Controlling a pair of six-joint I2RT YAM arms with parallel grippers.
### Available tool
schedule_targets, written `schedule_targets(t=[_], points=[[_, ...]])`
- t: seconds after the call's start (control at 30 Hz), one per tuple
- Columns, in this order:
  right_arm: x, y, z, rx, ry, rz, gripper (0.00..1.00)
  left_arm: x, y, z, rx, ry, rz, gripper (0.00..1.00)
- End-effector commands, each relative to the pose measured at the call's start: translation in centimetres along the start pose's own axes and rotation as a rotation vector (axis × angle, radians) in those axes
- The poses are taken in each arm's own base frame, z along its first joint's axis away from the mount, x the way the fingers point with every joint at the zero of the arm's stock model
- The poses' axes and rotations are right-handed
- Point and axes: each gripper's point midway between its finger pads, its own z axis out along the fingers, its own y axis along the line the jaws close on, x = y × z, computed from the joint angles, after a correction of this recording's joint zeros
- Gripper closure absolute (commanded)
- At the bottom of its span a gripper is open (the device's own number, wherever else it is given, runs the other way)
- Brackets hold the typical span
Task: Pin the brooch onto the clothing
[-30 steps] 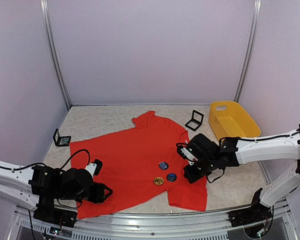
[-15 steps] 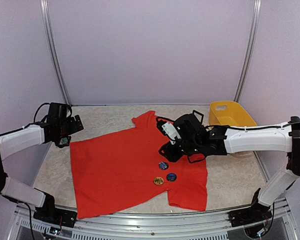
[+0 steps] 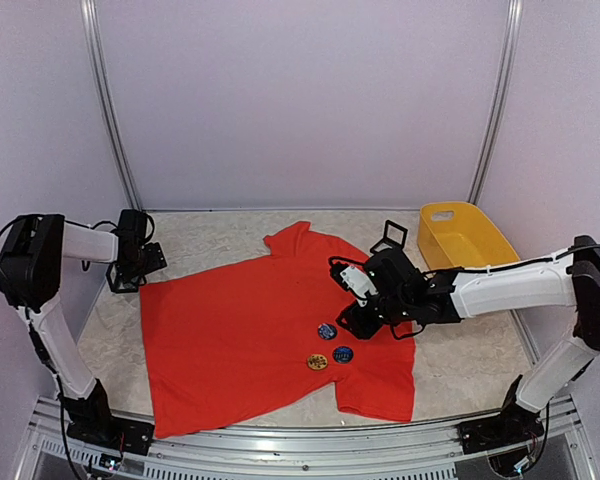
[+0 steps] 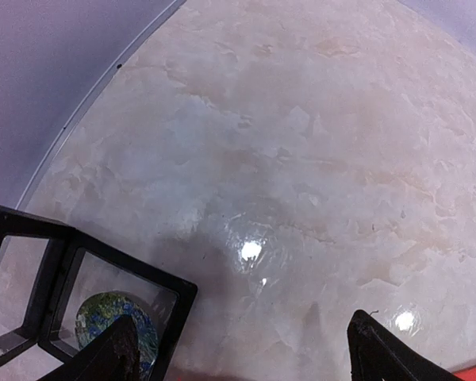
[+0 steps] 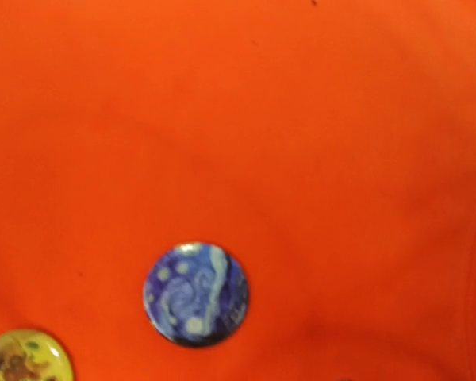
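I will next bring my left gripper down toward the black frame case, so its open fingers go around its green-blue brooch, which is under just one finger.
The clothing, a red-orange T-shirt, lies flat mid-table. Three round brooches rest on its lower right: a blue one, another blue one and a yellow one. My right gripper hovers just right of the upper blue brooch; its fingers do not show in the right wrist view, where the yellow brooch sits at the corner. My left gripper is open over bare table at the far left, one fingertip over a black frame case holding a green-blue brooch.
A yellow basket stands at the back right, with a second black frame case beside it near the shirt's shoulder. The enclosure's walls and metal posts close in the table at the left, back and right.
My left arm has swung from the front left corner to the black case at the back left and opened. My right gripper shifted across the shirt to beside the upper blue brooch, ending slightly higher.
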Motion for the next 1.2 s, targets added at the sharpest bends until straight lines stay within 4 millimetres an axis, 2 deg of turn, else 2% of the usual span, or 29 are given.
schedule_targets(t=[0.0,0.07,0.1,0.2,0.3,0.43,0.57,0.73,0.8,0.9,1.03,1.17], points=[[-1.1,-0.3,-1.1,-0.03,-0.068,0.008,0.52,-2.7,0.9,0.6,-0.068,-0.065,-0.024,0.13],[-0.9,-0.5,-1.1,-0.03,-0.069,0.011,0.52,-3.1,1.8,0.7,-0.115,-0.068,-0.05,0.13],[-0.8,-0.5,-1.2,-0.029,-0.068,0.012,0.52,-3.3,3.2,1.0,-0.15,-0.063,-0.082,0.12],[-0.6,-0.5,-1.2,-0.035,-0.068,0.012,0.52,-2.5,4.9,1.5,-0.214,-0.033,-0.129,0.12],[-0.5,-0.5,-1.3,-0.039,-0.076,0.01,0.52,-2.3,5.3,1.6,-0.232,-0.02,-0.173,0.11],[-0.2,-0.9,-1.5,-0.019,-0.064,0.009,0.52,-1.4,5.0,2.6,-0.215,0.055,-0.191,0.09],[0.0,-1.1,-2.1,-0.01,-0.064,0.002,0.52,0.6,4.6,3.9,-0.218,0.133,-0.172,0.12],[0.1,-1.7,-2.7,0.007,-0.072,0.005,0.52,2.7,3.7,3.4,-0.195,0.153,-0.122,0.17],[0.0,-1.8,-2.8,0.011,-0.079,0.004,0.52,3.0,3.0,3.2,-0.155,0.159,-0.105,0.26],[-0.2,-2.1,-2.9,0.027,-0.086,0.001,0.52,3.0,0.6,2.5,-0.117,0.137,-0.04,0.34],[-0.2,-2.2,-3.2,0.025,-0.085,-0.007,0.52,3.4,-1.2,2.2,-0.09,0.146,0.019,0.5],[0.0,-2.4,-3.5,0.031,-0.091,-0.009,0.52,4.5,-2.5,2.1,-0.066,0.172,0.065,0.56]])
